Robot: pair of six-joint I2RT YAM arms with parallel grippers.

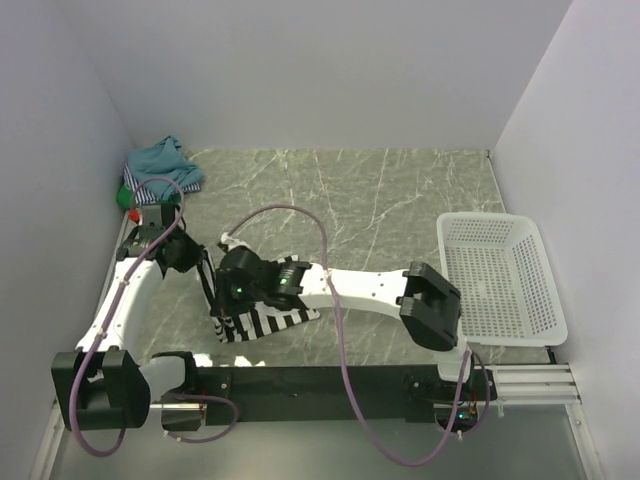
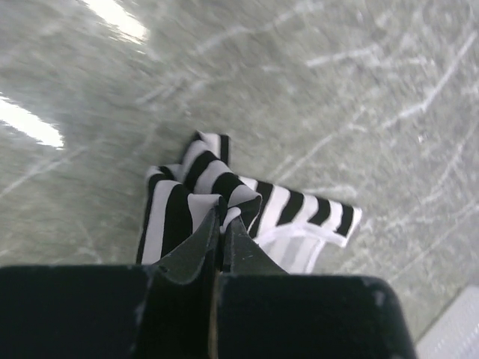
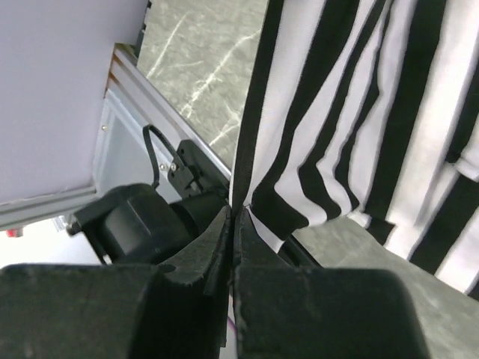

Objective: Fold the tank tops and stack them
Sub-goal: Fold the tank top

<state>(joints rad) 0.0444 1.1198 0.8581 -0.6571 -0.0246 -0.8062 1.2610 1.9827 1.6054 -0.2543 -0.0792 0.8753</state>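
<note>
The robot should next move its right gripper across the rest of the striped tank top, down to the tank top's end nearest the basket, and let go there, because that end lies toward the basket.
The black-and-white striped tank top point(image 1: 272, 322) lies bunched on the marble table point(image 1: 380, 200) near the front edge, partly under my right arm. My left gripper point(image 1: 201, 256) is shut on a gathered fold of it point(image 2: 222, 215); the rest of the top point(image 2: 296, 208) trails on the table beyond. My right gripper point(image 1: 222, 306) is shut on an edge of the same top point(image 3: 236, 211), and the striped cloth point(image 3: 389, 112) hangs above the jaws. The other tank tops, teal-blue point(image 1: 160, 160), thin blue-white striped point(image 1: 150, 192) and green point(image 1: 125, 196), sit heaped in the back left corner.
A white lattice basket point(image 1: 500, 280) stands at the right edge of the table. White walls close in the left, back and right sides. The black base rail point(image 1: 300, 385) runs along the front edge. The left arm's base motor point(image 3: 142, 221) shows in the right wrist view.
</note>
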